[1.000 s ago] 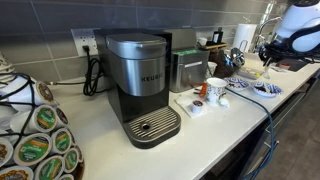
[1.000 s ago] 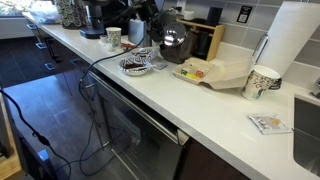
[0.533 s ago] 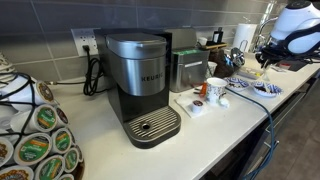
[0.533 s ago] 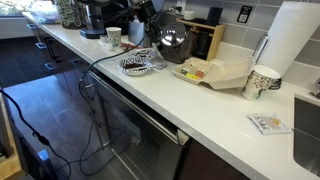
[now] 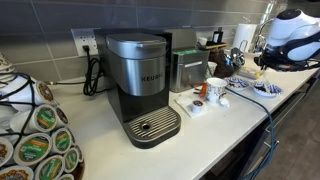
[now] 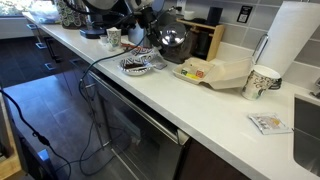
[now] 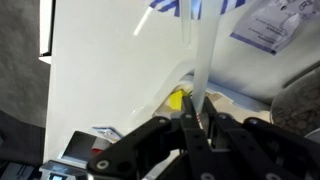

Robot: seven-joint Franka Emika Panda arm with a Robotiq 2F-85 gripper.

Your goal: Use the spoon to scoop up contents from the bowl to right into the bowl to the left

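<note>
The white plastic spoon's handle needs to be released at the patterned bowl [image 5: 267,89] [image 7: 199,4] after my gripper lowers toward it next. My gripper is still above the bowls.
In the wrist view my gripper [image 7: 197,122] is shut on the handle of a white plastic spoon [image 7: 201,55], which points away over the white counter. A blue-and-white patterned bowl [image 7: 200,5] shows at the top edge, and also in both exterior views [image 6: 137,65] [image 5: 262,88]. A glass jar of coffee beans stands behind it, with the beans at the right edge of the wrist view [image 7: 305,95]. In an exterior view the gripper [image 6: 141,20] hangs above the bowl. The bowl's contents are too small to tell.
A Keurig coffee maker [image 5: 140,80], a white mug [image 5: 215,90] and a rack of pods [image 5: 40,140] stand on the counter. A paper towel roll [image 6: 292,45], a paper cup [image 6: 261,82], a wooden box [image 6: 205,38] and a black cable [image 6: 95,65] are also here.
The arm has lowered and shifted a little over the bowl with the spoon still held. Nothing else has moved.
</note>
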